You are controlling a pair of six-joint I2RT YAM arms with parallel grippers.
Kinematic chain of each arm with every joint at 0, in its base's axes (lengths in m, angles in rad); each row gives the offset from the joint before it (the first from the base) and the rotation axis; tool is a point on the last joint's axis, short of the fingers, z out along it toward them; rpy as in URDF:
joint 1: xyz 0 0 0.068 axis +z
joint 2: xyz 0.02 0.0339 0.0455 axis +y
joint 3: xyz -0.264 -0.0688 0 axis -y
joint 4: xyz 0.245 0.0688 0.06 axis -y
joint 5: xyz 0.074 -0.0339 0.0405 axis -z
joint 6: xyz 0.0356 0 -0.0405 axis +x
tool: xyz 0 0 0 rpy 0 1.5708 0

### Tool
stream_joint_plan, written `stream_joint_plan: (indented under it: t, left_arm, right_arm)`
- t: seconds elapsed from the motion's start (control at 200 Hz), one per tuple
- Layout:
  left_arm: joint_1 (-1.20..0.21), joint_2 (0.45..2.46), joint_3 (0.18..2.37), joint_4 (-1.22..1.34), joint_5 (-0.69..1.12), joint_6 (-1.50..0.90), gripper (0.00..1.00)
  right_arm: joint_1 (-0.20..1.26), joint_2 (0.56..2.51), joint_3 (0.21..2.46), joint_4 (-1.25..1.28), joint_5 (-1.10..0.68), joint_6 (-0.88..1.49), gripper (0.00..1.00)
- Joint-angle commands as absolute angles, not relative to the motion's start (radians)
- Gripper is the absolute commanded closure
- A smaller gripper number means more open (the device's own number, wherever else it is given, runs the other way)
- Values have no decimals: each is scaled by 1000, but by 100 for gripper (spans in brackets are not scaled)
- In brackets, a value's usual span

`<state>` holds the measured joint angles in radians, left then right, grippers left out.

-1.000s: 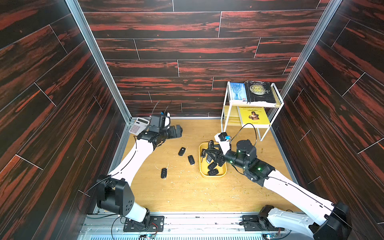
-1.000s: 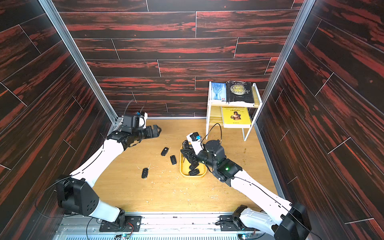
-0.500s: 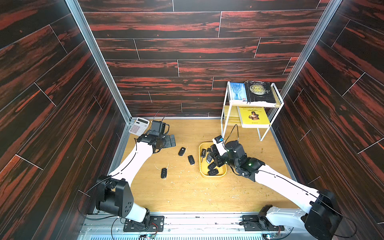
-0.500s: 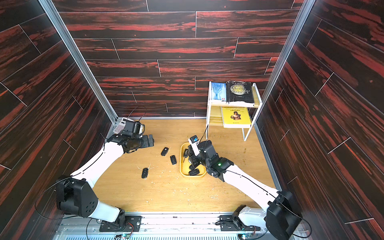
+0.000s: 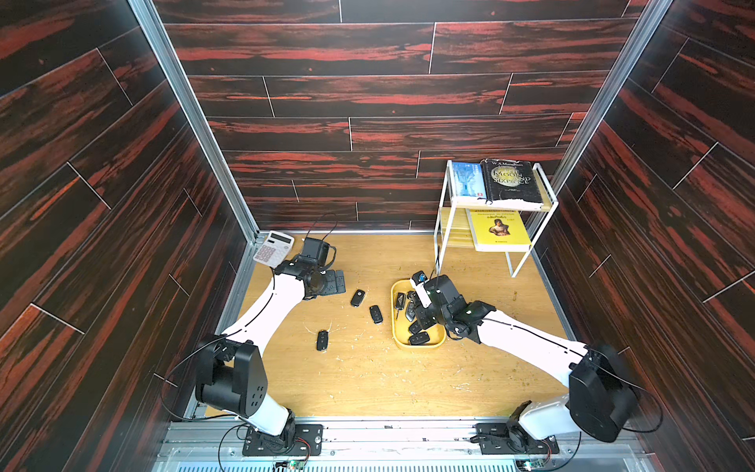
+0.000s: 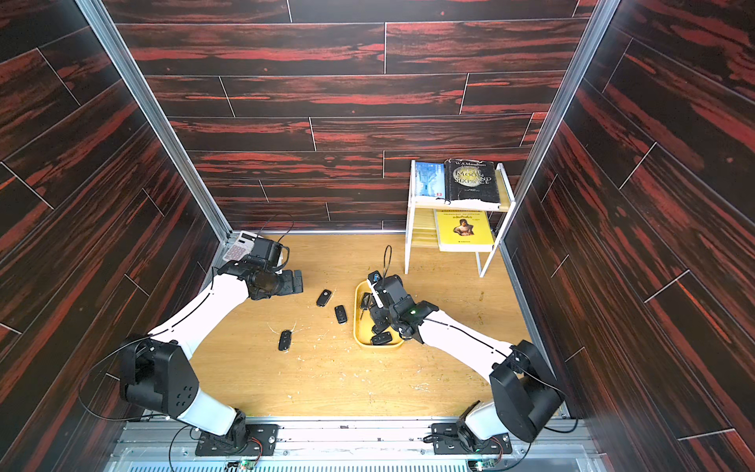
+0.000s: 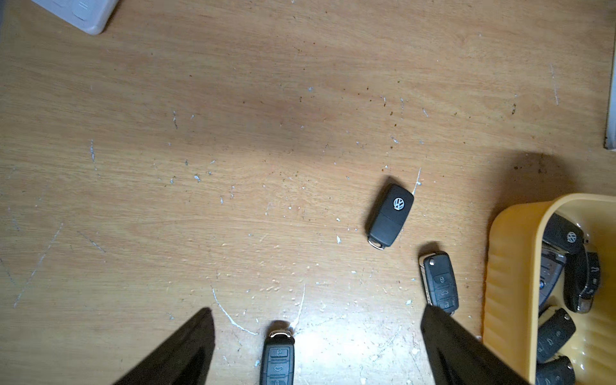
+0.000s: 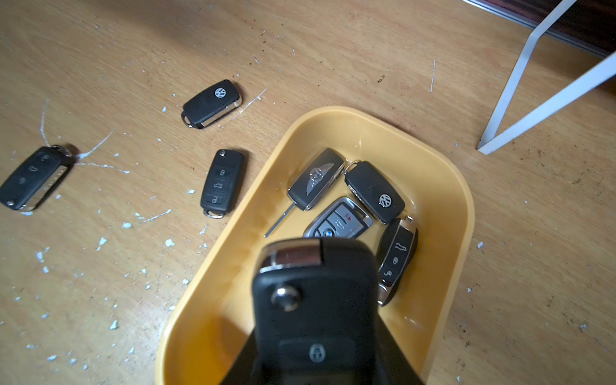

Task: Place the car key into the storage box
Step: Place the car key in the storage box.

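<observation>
My right gripper lowers, shifts toward the tabletop keys and releases the black key next, since bare box bottom lies below the gripper on that side.
The storage box (image 8: 445, 186) is a shallow yellow tray with several key fobs lying in it; both top views show it mid-table (image 5: 398, 339) (image 6: 358, 337). My right gripper (image 8: 316, 360) hangs over the box's near end, shut on a black car key (image 8: 313, 293) whose lock button faces the camera. In a top view that gripper (image 5: 423, 321) sits above the box. Three more black keys lie on the table left of the box (image 5: 358, 298) (image 5: 376, 314) (image 5: 322, 340). My left gripper (image 7: 315, 320) is open above the nearest one (image 7: 278, 356), not touching it.
A white wire rack (image 5: 512, 261) with books stands at the back right, its legs close behind the box. A calculator (image 5: 273, 248) lies in the back left corner. White scratches and crumbs mark the wooden table (image 5: 367, 380).
The right gripper has moved left with the key to stand over the box. The left gripper has tipped downward toward the loose keys, staying open.
</observation>
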<state>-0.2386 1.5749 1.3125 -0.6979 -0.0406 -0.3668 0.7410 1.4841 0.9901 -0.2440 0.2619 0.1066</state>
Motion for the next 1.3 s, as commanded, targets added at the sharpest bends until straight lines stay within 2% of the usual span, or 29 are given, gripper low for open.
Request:
stream_joint_plan:
  t: [0.0,1.112,1.298]
  left_arm:
    - [-236,1589,1364,-761,-31,-375,0]
    - [-235,1567,1325,-770,-7,-393,0]
    - [-235,1562,1322,-755,17,-391,0]
  right_arm:
    - [745,1522,1030,-263,253,101,74]
    - [798,1789,1077,-237,184,155,75]
    - [798,1812,1097,-253,179,163,69]
